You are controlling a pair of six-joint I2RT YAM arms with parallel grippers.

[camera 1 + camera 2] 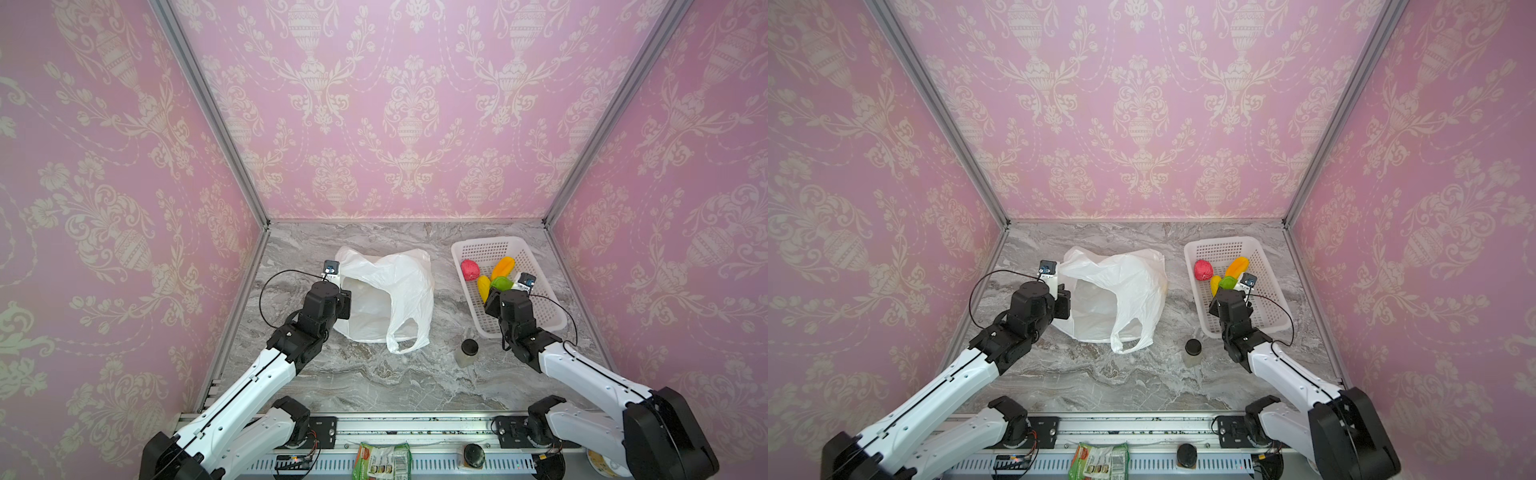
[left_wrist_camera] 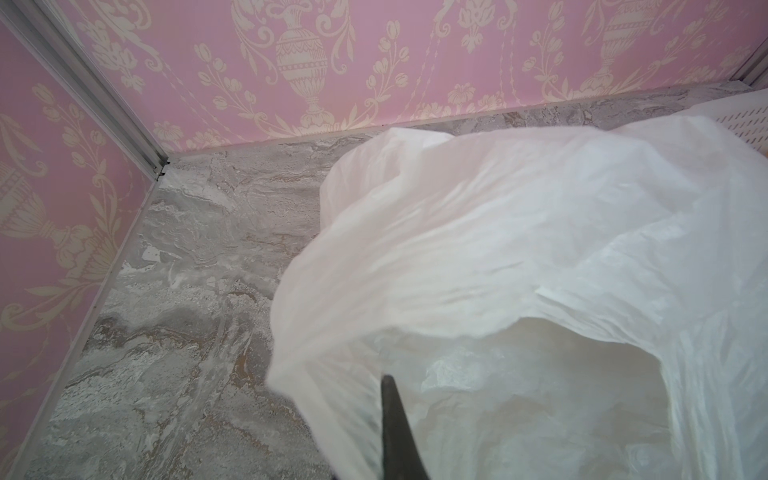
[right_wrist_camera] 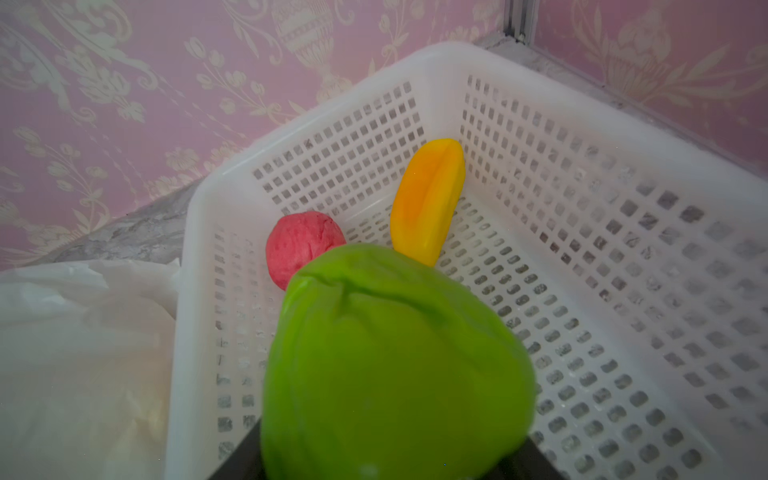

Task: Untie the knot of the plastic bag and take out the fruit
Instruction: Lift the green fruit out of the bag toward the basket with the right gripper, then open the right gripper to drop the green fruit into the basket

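I should lower my right gripper into the white basket, onto the basket's bottom near the yellow oblong (image 1: 483, 286), and release the green bell pepper where other fruit already lies.
The white plastic bag (image 1: 395, 282) (image 1: 1125, 282) lies mid-table with its mouth held open toward the left. My left gripper (image 1: 345, 299) is shut on the bag's rim; in the left wrist view one dark finger (image 2: 395, 428) presses against the film (image 2: 519, 216). The knot is out of view, and one loop handle (image 1: 405, 332) lies loose at the front. My right gripper (image 1: 498, 291) is shut on a green bell pepper (image 3: 395, 365), held over the white basket (image 1: 490, 242). Fruit in the basket: a red one (image 3: 305, 243), an orange oblong (image 3: 428, 199) and a yellow oblong (image 1: 483, 286).
A small jar with a black lid (image 1: 468, 352) stands on the marble table just in front of the basket's near left corner. A green snack packet (image 1: 382, 459) and a black-lidded jar (image 1: 473, 455) sit on the front rail. Pink walls close in three sides.
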